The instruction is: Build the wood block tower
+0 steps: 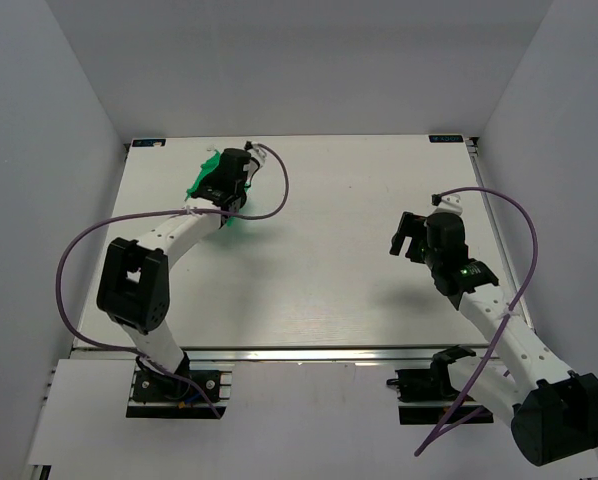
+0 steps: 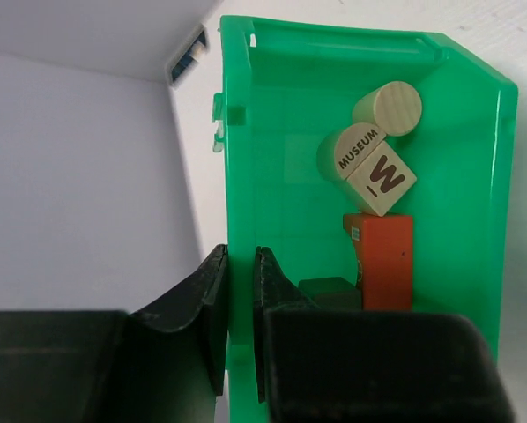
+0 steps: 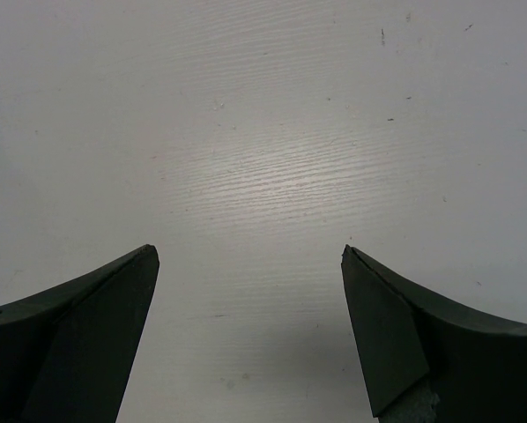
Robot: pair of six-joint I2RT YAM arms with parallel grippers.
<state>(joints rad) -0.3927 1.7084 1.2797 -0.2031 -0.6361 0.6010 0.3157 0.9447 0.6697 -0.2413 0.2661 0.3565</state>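
Observation:
My left gripper will next tip the bin (image 1: 201, 181) over the bare middle of the table, because there are blocks inside. Then it will release the bin on the table by the nearer grey wall.
My left gripper (image 2: 240, 264) is shut on the side wall of the green plastic bin (image 2: 272, 185), one finger outside and one inside; from above the gripper (image 1: 217, 188) sits at the bin (image 1: 201, 181) at the table's back left. Inside the bin lie loose wooden blocks: a red-orange block (image 2: 382, 260), a dark grey-brown cube (image 2: 330, 291), a pale cube marked "W" (image 2: 380, 181), a pale piece reading "MUSEUM" (image 2: 347, 150) and a pale cylinder (image 2: 389, 107). No stacked tower shows. My right gripper (image 3: 250, 256) is open and empty above bare table, at mid right in the top view (image 1: 407, 236).
The white table (image 1: 319, 270) has grey walls on three sides. A purple cable (image 1: 79, 250) loops off the left arm and another (image 1: 524, 230) off the right arm.

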